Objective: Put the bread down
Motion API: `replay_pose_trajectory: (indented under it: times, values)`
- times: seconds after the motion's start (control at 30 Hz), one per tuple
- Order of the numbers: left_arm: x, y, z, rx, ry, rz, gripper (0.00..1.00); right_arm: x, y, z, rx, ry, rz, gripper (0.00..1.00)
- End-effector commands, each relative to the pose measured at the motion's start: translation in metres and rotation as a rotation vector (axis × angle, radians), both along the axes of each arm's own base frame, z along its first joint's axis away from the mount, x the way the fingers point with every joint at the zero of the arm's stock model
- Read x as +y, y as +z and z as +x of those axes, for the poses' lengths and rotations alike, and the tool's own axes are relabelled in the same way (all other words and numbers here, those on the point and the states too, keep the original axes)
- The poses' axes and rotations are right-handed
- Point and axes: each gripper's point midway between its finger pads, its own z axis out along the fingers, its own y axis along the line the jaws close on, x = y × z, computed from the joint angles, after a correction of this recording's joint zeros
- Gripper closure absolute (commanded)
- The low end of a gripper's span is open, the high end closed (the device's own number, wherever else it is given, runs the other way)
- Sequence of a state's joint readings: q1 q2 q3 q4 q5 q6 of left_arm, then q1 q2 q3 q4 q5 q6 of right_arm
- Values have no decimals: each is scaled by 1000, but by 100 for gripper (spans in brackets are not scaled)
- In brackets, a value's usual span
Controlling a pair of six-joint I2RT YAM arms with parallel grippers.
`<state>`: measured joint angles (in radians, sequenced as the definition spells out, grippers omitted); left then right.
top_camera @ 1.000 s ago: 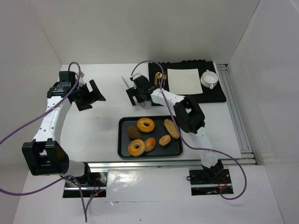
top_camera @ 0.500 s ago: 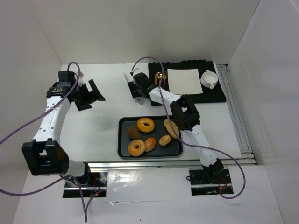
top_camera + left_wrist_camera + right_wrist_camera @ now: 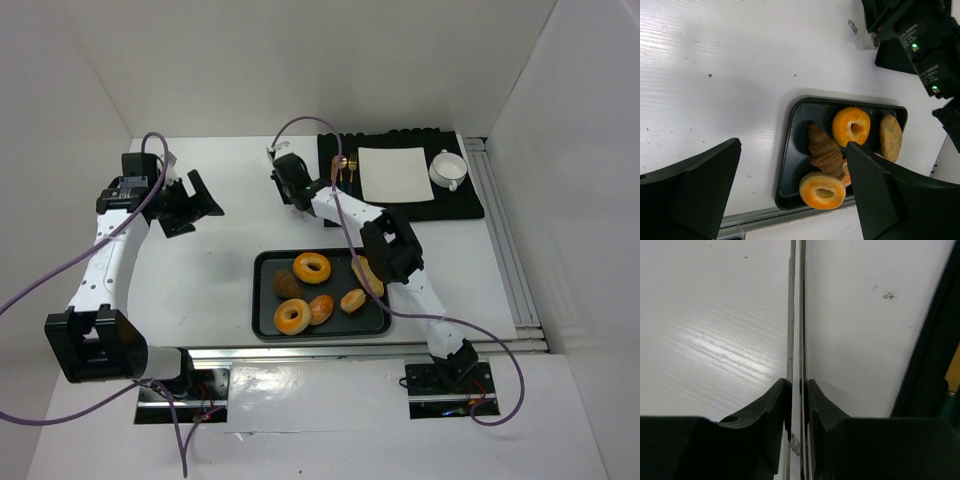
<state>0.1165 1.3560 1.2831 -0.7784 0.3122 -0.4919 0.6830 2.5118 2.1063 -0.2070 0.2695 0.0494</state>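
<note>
The tongs overhang bare tabletop and the tray's far ring lies back from my right gripper, so it will next lift, pull back and let them spread open near that ring, still keeping hold of them.
The bread lies on a dark tray (image 3: pixel 264 300): a glazed ring (image 3: pixel 312 267), a second ring (image 3: pixel 292 316), a brown croissant (image 3: pixel 287 284), a long roll (image 3: pixel 367 275) and two small rolls. My right gripper (image 3: pixel 284 176) is behind the tray, low over the table, shut on thin metal tongs (image 3: pixel 796 315) that run straight out between its fingers (image 3: pixel 796 382). My left gripper (image 3: pixel 195 200) hangs open at the left with nothing in it. Its wrist view looks down on the croissant (image 3: pixel 824 150) and the rings (image 3: pixel 851 126).
A black mat (image 3: pixel 462 203) at the back right carries a white sheet (image 3: pixel 393 173), a white cup (image 3: pixel 449 168) and some gold cutlery (image 3: pixel 343 162). A metal rail (image 3: pixel 505 240) runs along the table's right edge. White walls enclose the back and sides.
The right gripper has gone from wide open to shut on the tongs and shifted slightly back and left. The left arm has barely moved.
</note>
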Motion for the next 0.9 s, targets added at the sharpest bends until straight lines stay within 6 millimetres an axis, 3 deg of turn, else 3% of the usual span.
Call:
replay_pose_trajectory:
  times: [0.0, 0.03, 0.07, 0.13, 0.17, 0.2, 0.23, 0.27, 0.3, 0.33, 0.37, 0.4, 0.43, 0.47, 0.53, 0.57, 0.67, 0.87]
  values:
    - [0, 18, -4, -61, -25, 12, 0, 3, 122, -4, -149, 13, 120, 79]
    - [0, 18, -4, -61, -25, 12, 0, 2, 131, -8, -149, 17, 136, 79]
    - [0, 21, -6, -73, -25, 13, 0, -1, 156, -15, -172, 29, 163, 79]
    - [0, 21, -6, -73, -25, 13, 0, -9, 153, -31, -135, 44, 158, 79]
    - [0, 21, -6, -73, -25, 13, 0, -12, 178, -42, -155, 66, 188, 79]
    - [-2, 22, -6, -74, -31, 6, 0, -19, 160, -56, -100, 71, 172, 79]
    - [-2, 22, -6, -74, -31, 6, 0, -22, 159, -68, -69, 90, 183, 79]
    - [-2, 22, -6, -74, -31, 6, 0, -30, 185, -82, -89, 99, 217, 79]
    - [-3, 23, -6, -75, -36, -1, 0, -35, 158, -106, -15, 113, 206, 79]
    - [-3, 23, -6, -75, -36, -1, 0, -43, 155, -118, 6, 112, 213, 79]
    - [-3, 23, -6, -75, -36, -1, 0, -56, 181, -136, -18, 107, 250, 79]
    - [-3, 25, -7, -84, -36, 0, 0, -70, 154, -156, 44, 101, 230, 78]
    - [-5, 26, -8, -85, -43, -8, 0, -80, 150, -171, 81, 79, 240, 78]
    - [-5, 26, -8, -85, -43, -8, 0, -93, 170, -187, 62, 74, 271, 77]
    - [-5, 26, -8, -85, -43, -8, 0, -116, 145, -221, 167, 37, 224, 77]
    - [-7, 27, -8, -87, -51, -17, 0, -127, 158, -234, 161, 30, 244, 77]
    - [-7, 25, -5, -87, -51, -17, 0, -143, 145, -276, 276, 21, 264, 77]
    - [-7, 23, -4, -75, -44, -24, 0, -164, 147, -323, 396, -36, 347, 74]
